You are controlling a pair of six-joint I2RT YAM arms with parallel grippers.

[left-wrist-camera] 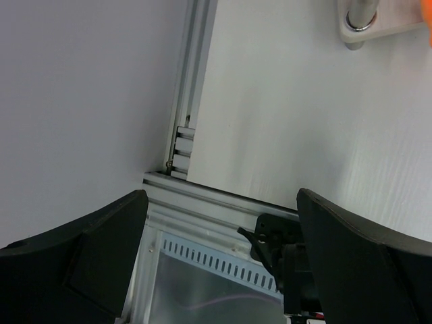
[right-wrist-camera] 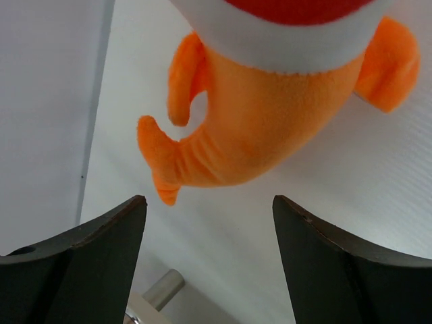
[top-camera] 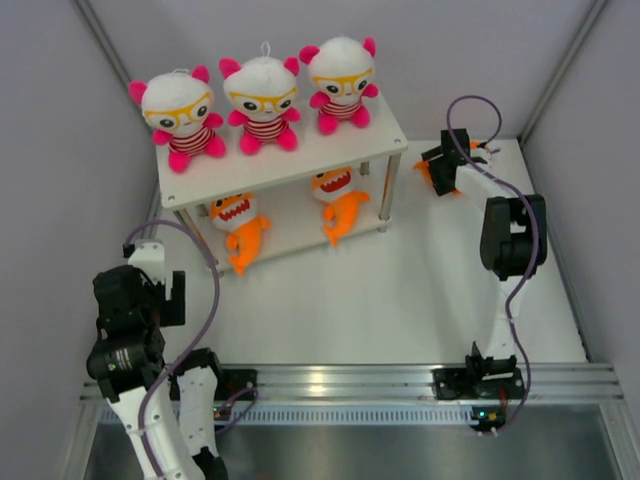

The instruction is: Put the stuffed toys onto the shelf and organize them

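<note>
My right gripper goes down next and brings its open fingers, still short of the toy now, around the shark's narrow lower body (right-wrist-camera: 208, 165) beside the shark's tail.
Three white-headed bears (top-camera: 264, 103) sit in a row on top of the white shelf (top-camera: 390, 135). Two orange sharks (top-camera: 337, 200) lie on its lower tier. Another orange shark (right-wrist-camera: 270, 128) lies on the table to the right of the shelf, mostly hidden in the top view under my right gripper (top-camera: 441, 166). In the right wrist view that gripper (right-wrist-camera: 208, 201) is open, and the shark's tail lies just beyond its fingertips, not between them. My left gripper (left-wrist-camera: 221, 196) is open and holds nothing, high over the table's near left corner.
Grey walls close in the white table on the left, back and right. A metal rail (top-camera: 330, 380) runs along the near edge by both arm bases. One silver shelf leg (left-wrist-camera: 358, 20) shows in the left wrist view, another (right-wrist-camera: 158, 289) in the right wrist view.
</note>
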